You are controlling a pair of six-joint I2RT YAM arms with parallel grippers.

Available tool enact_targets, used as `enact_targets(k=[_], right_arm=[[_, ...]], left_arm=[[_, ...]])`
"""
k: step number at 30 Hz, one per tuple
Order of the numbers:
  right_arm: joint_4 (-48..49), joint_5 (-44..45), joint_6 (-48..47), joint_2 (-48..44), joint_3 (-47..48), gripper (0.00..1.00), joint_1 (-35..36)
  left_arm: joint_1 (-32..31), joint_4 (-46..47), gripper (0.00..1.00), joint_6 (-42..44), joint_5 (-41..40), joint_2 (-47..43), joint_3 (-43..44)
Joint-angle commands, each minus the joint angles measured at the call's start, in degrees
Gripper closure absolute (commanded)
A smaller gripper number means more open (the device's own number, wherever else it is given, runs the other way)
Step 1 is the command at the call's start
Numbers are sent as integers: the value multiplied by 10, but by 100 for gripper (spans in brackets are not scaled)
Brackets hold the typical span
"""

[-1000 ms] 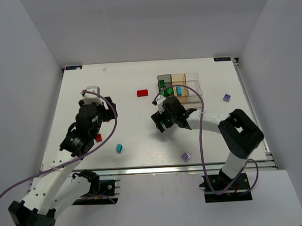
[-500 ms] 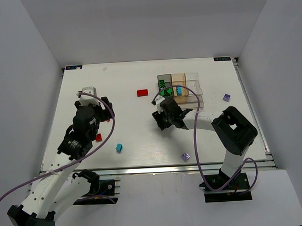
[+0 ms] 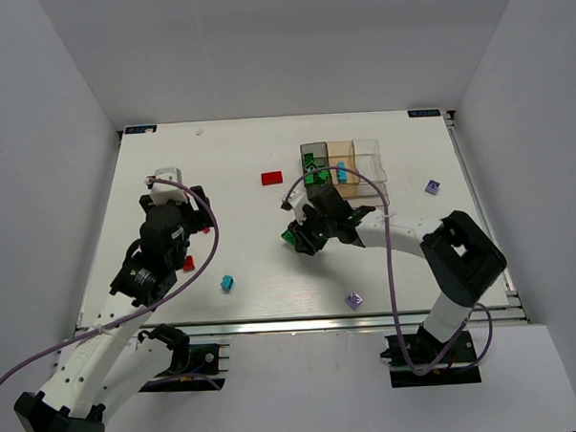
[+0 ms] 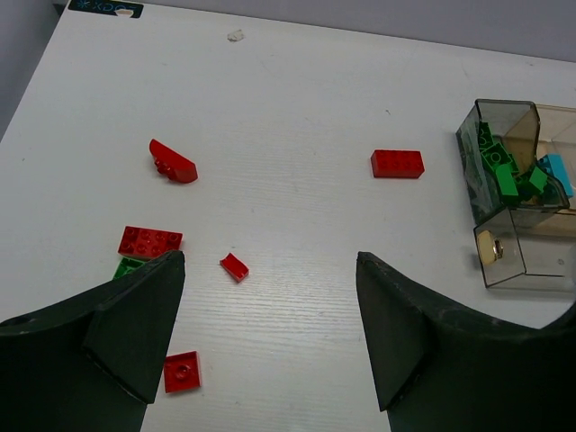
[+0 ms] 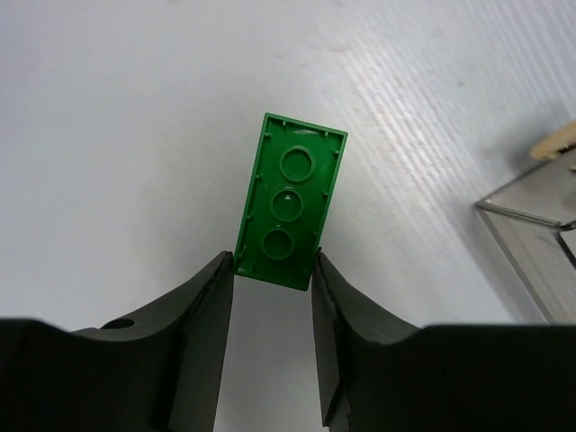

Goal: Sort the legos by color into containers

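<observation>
My right gripper carries the green lego outward to above the smoky section (image 3: 315, 164) next and releases it there, because that section already holds green legos.
My right gripper (image 3: 296, 237) is shut on a green lego (image 5: 290, 200), held at its near end between both fingers, underside showing, left of the containers (image 3: 367, 155). The smoky compartment (image 4: 490, 126) holds green legos (image 4: 499, 166); a cyan one (image 3: 342, 172) lies in the tan compartment. My left gripper (image 4: 270, 261) hangs open over a small red lego on the table, with nothing between its fingers. Near it lie several red legos (image 4: 149, 241), one more red brick (image 4: 397, 164) farther right, and a green one (image 4: 126, 266) partly hidden by the left finger. A cyan lego (image 3: 227, 284) lies near the front.
Two small purple pieces lie on the table, one at the right edge (image 3: 432, 187) and one near the front (image 3: 353, 299). White walls close in the table on three sides. Purple cables loop over both arms.
My right gripper has closed on the green lego and shifted slightly left with it. The left arm has barely moved.
</observation>
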Motion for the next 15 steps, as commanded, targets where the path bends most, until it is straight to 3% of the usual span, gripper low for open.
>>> enact_targets(k=[1, 7, 15], right_arm=[[-48, -122, -68, -79, 49, 100, 1], [-57, -48, -86, -104, 115, 100, -31], [-45, 79, -59, -6, 221, 100, -116]], left_arm=[[-2, 0, 14, 5, -16, -4, -4], [-2, -1, 14, 6, -23, -3, -4], [-2, 3, 14, 8, -26, -4, -9]])
